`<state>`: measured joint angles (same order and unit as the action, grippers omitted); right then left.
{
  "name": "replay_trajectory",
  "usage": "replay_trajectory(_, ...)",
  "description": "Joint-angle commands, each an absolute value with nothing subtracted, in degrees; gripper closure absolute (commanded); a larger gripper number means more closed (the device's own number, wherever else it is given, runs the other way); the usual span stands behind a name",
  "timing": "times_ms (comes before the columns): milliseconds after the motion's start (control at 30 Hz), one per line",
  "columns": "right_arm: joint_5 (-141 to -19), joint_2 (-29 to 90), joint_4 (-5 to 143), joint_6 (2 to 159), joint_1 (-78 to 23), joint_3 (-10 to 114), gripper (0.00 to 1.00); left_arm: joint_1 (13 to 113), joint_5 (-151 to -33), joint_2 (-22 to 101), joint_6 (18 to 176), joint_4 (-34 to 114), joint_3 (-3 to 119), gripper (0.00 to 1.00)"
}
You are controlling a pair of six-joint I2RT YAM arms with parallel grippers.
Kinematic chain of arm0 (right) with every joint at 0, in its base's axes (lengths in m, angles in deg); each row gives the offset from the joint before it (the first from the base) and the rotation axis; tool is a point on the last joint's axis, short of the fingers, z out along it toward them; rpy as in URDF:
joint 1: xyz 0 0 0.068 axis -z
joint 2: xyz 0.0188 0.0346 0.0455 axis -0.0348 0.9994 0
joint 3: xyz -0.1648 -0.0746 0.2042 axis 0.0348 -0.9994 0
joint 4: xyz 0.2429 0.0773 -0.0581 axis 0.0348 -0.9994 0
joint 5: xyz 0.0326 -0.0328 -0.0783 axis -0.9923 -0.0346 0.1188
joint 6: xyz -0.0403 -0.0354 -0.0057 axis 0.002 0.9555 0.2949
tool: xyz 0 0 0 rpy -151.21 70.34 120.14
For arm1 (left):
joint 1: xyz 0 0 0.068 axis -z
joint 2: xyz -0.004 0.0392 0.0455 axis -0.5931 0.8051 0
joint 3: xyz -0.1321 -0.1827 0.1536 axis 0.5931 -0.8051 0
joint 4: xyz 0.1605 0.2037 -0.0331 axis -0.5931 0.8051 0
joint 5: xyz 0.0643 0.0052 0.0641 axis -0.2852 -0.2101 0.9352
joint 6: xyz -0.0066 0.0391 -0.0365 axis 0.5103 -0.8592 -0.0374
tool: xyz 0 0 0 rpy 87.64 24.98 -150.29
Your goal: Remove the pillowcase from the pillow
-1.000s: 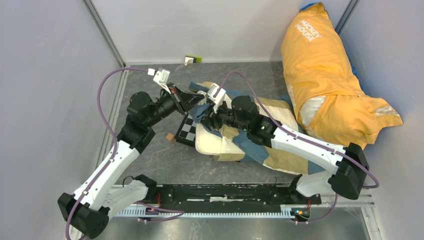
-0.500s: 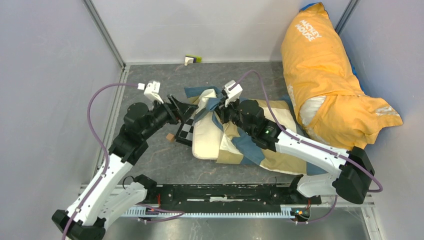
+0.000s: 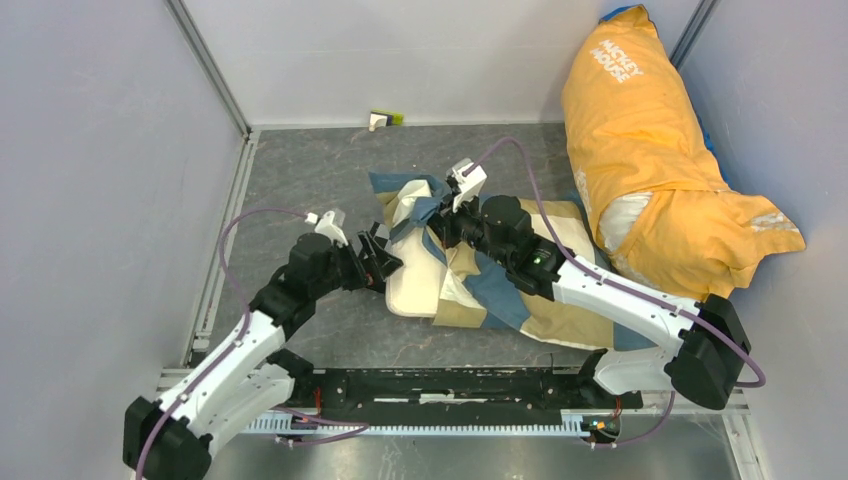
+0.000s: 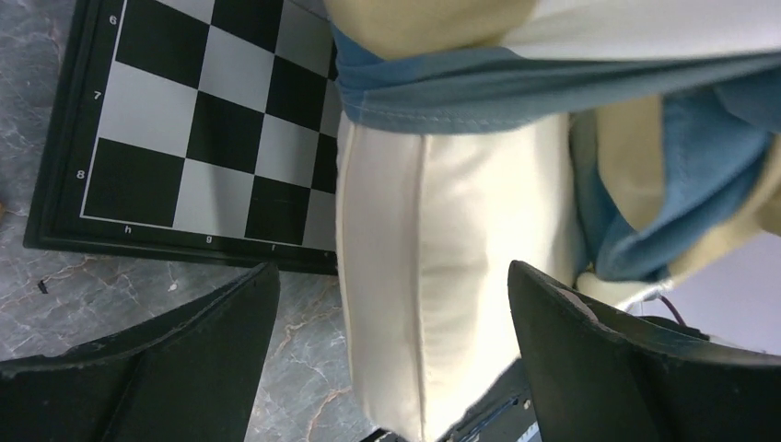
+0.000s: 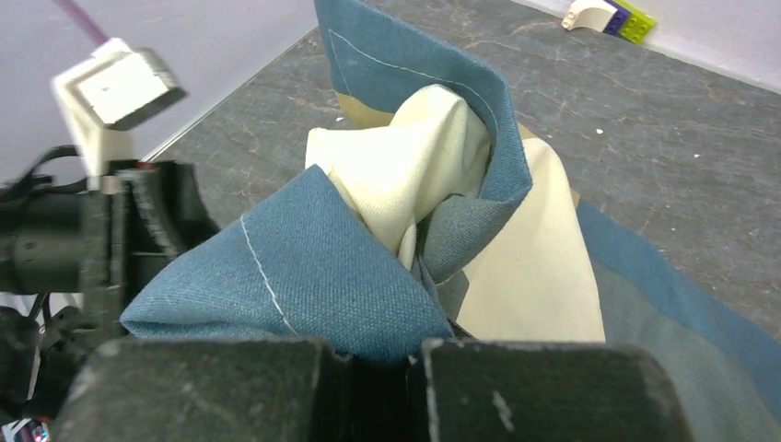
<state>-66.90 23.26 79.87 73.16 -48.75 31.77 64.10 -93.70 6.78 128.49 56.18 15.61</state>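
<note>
The bunched fabric (image 5: 313, 267) goes outward with my right gripper next, then swings over the pillowcase's far edge (image 5: 425, 57) for release, since only the pillow's end is bare.
The pillowcase (image 3: 497, 291), in blue, tan and cream checks, lies in the middle of the floor with its left end bunched upward. My right gripper (image 3: 441, 222) is shut on that bunched blue fabric (image 5: 313, 267), which fills the right wrist view above the right gripper (image 5: 414, 354). The pillow (image 3: 410, 283) shows as a bare cream-white end sticking out of the case on the left. My left gripper (image 3: 386, 262) is open at that end. In the left wrist view the pillow (image 4: 433, 304) stands between the spread fingers (image 4: 198, 359) without touching them, under the pillowcase hem (image 4: 516, 87).
A black-and-white checkerboard (image 4: 203, 138) lies flat beside and partly under the pillow. A big orange Mickey Mouse bundle (image 3: 650, 170) fills the back right corner. Small toy blocks (image 3: 385, 118) sit at the back wall. Enclosure walls stand close on both sides.
My left gripper opened, let go of the pillowcase and dropped back toward the near side to the pillow's bare end. My right gripper closed on the bunched fabric and pulled it slightly back and right.
</note>
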Motion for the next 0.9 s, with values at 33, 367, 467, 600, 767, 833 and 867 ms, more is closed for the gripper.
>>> replay_trajectory(33, -69.97, 21.79, 81.12, 72.99, -48.46, 35.39, 1.00, 64.24, -96.33, 15.49, 130.01, 49.66, 18.83, 0.02)
replay_trajectory(367, -70.01, 28.78, 73.35, 76.95, -48.46, 44.91, 1.00, 64.24, -109.30, 23.62, 133.87, 31.59, 15.88, 0.81)
replay_trajectory(467, -68.25, 33.57, 68.67, 78.98, -48.14, 50.82, 0.95, 64.24, -110.08, 21.09, 132.70, 31.75, 16.66, 0.98)
replay_trajectory(600, -64.92, 43.58, 61.31, 79.45, -46.79, 61.78, 0.97, 64.33, -113.09, 17.44, 130.82, 33.52, 18.27, 0.98)
replay_trajectory(767, -64.33, 56.67, 55.76, 79.04, -43.71, 76.38, 0.98, 64.71, -117.65, 16.11, 128.97, 37.03, 19.97, 0.98)
replay_trajectory(833, -63.89, 61.25, 53.64, 78.59, -42.41, 81.66, 0.98, 64.93, -118.79, 15.52, 128.07, 38.10, 20.13, 0.98)
replay_trajectory(867, -63.30, 63.73, 52.75, 78.07, -41.63, 84.47, 0.98, 65.09, -119.22, 15.12, 127.49, 38.86, 20.21, 0.98)
